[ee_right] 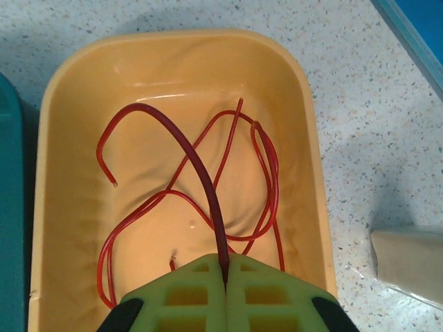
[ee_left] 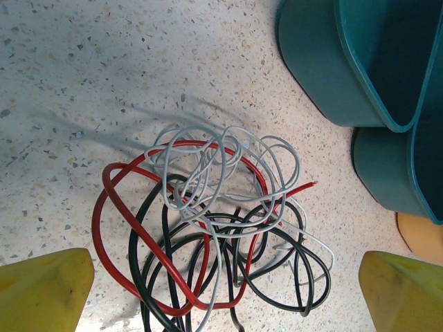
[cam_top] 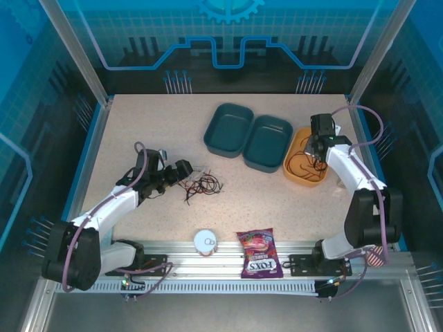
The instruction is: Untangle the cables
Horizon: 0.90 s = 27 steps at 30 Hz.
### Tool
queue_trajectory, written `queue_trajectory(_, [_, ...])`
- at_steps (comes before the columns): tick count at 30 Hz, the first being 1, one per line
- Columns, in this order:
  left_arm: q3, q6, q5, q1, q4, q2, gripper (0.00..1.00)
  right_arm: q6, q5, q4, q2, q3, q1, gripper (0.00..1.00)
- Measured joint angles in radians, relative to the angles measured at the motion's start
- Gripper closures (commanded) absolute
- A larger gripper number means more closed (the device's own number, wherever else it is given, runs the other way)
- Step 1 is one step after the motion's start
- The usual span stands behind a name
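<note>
The other red cable already lies coiled in the orange tray, so next my right gripper should lower toward the tray's bottom and release the red cable there.
The tangle of cables (cam_top: 201,184) lies on the table left of centre. Up close, a red cable (ee_left: 114,228), a black cable (ee_left: 304,259) and a white cable (ee_left: 208,173) loop through each other. My left gripper (ee_left: 223,277) is open right at the tangle's near edge, with one yellow finger (ee_left: 41,290) on either side and nothing held. My right gripper (ee_right: 225,266) hovers over the orange tray (ee_right: 173,38), shut on a red cable (ee_right: 201,173). That cable arcs up from the green fingers, and more red wire (ee_right: 266,159) lies coiled in the tray.
Two teal bins (cam_top: 228,129) (cam_top: 267,142) stand side by side between the tangle and the orange tray (cam_top: 288,166). A snack bag (cam_top: 259,252) and a white round object (cam_top: 205,241) lie at the near edge. A pale object (ee_right: 408,256) sits right of the tray.
</note>
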Motion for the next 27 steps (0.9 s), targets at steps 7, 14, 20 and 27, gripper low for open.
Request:
queue_trajectory(7, [-0.004,0.000,0.000,0.000,-0.001,-0.001,0.01,0.012,-0.005,-0.002,0.106,0.043,0.000,1.00])
queue_trajectory(14, [-0.008,0.000,0.000,-0.002,-0.005,-0.008,0.01,0.023,-0.028,-0.001,0.186,0.069,0.000,1.00])
queue_trajectory(20, [-0.008,0.000,0.000,-0.002,-0.005,-0.016,0.01,0.022,-0.058,-0.001,0.230,0.072,0.000,1.00])
queue_trajectory(27, [-0.008,0.000,0.000,-0.002,-0.008,-0.018,0.01,0.014,-0.097,-0.005,0.275,0.096,-0.001,0.91])
